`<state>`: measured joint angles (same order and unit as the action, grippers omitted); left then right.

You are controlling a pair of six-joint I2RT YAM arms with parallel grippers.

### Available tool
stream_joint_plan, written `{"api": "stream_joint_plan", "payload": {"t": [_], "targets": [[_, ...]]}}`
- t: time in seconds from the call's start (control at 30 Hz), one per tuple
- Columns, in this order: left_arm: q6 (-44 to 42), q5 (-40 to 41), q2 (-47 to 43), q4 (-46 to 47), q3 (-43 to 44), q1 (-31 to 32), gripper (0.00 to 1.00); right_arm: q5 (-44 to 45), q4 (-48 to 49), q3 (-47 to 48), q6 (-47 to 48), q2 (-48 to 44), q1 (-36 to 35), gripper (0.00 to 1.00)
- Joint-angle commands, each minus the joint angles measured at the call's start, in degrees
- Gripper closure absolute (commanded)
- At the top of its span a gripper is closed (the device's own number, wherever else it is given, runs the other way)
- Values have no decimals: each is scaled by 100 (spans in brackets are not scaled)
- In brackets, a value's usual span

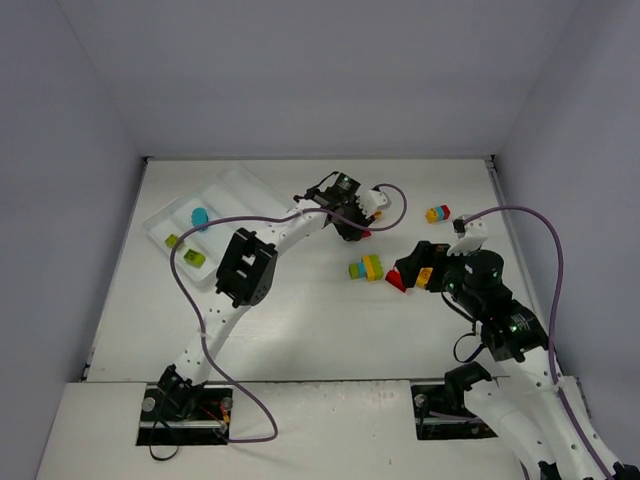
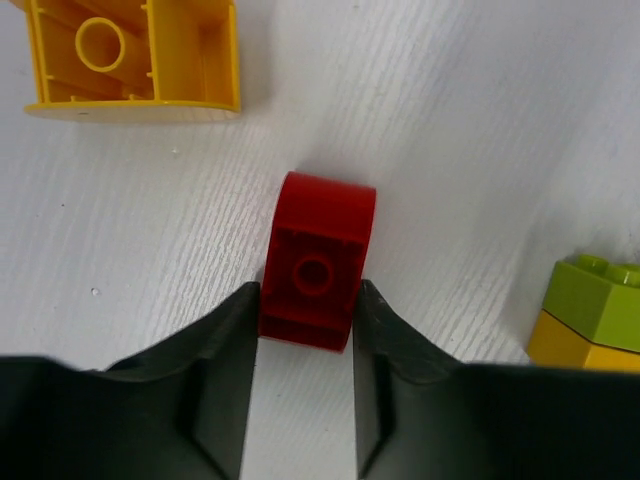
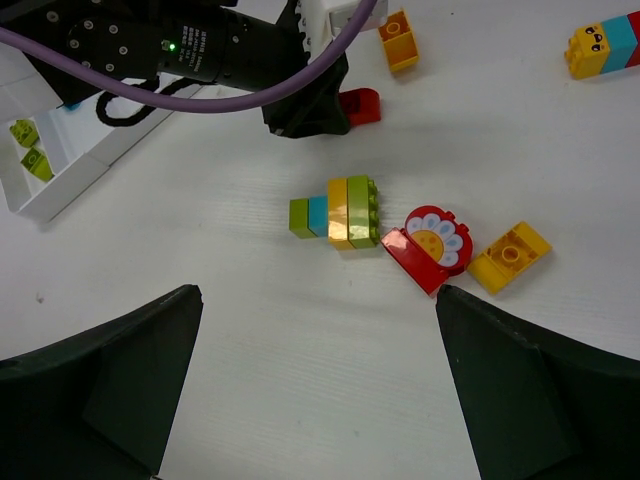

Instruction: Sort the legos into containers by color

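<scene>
I will next move my left gripper up, then to the left in the top view, into the container beside the teal lego's, because that container is empty for red.
My left gripper is shut on a small red lego that lies on the white table, one fingertip pressed to each side. From above, this gripper sits at the table's middle back. A yellow lego lies just beyond it. My right gripper stands wide open over bare table, holding nothing. Ahead of it lie a green-teal-yellow cluster, a red flower lego and a yellow lego. The white tray of containers at the back left holds a teal lego and two green ones.
A yellow-teal-red cluster lies at the back right. The left arm's purple cable loops over the table's left half. White walls close in the table on three sides. My right gripper hovers right of the middle cluster.
</scene>
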<state>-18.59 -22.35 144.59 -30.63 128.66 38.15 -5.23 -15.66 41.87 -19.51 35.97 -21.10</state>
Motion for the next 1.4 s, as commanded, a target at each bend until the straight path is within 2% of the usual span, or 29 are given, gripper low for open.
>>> {"api": "stream_joint_plan", "payload": {"t": [0.0,0.03,0.2,0.33,0.37,0.57,0.67,0.83,0.9,1.0,1.1,1.13,1.23,1.37], "targets": [[101,-15,-581,416,-244,17,76,119,380,14,-53,130,-43,0],[206,63,-764,522,-358,8,83,119,380,14,-53,139,-34,0],[636,318,-1450,1224,-1296,-106,91,110,380,14,-44,113,-52,0],[1592,1239,-2363,1884,-2184,-369,91,137,380,14,-44,60,-69,0],[1769,1807,-2505,1955,-2318,-509,91,137,380,14,-44,68,-69,0],[3290,3199,-3393,1868,-3258,-1265,91,128,380,23,-44,33,-78,0],[3879,3535,-3613,1737,-3636,-1670,90,154,380,23,-44,16,-87,0],[4345,4097,-3728,1464,-3848,-2065,87,146,380,14,-53,-11,-96,0],[4451,4177,-3719,1332,-3892,-2154,80,146,380,14,-53,-19,-105,0],[4688,4160,-3606,1174,-3866,-2329,79,154,380,14,-53,-19,-105,0],[4750,4072,-3448,1095,-3814,-2444,71,154,380,14,-53,-19,-113,0],[4751,4037,-3403,1086,-3787,-2461,64,154,380,14,-53,-19,-113,0],[4733,4037,-3201,999,-3629,-2497,56,154,380,14,-53,-28,-122,0],[4838,4010,-2981,726,-3392,-2558,50,181,380,6,-62,-19,-131,0]]}}
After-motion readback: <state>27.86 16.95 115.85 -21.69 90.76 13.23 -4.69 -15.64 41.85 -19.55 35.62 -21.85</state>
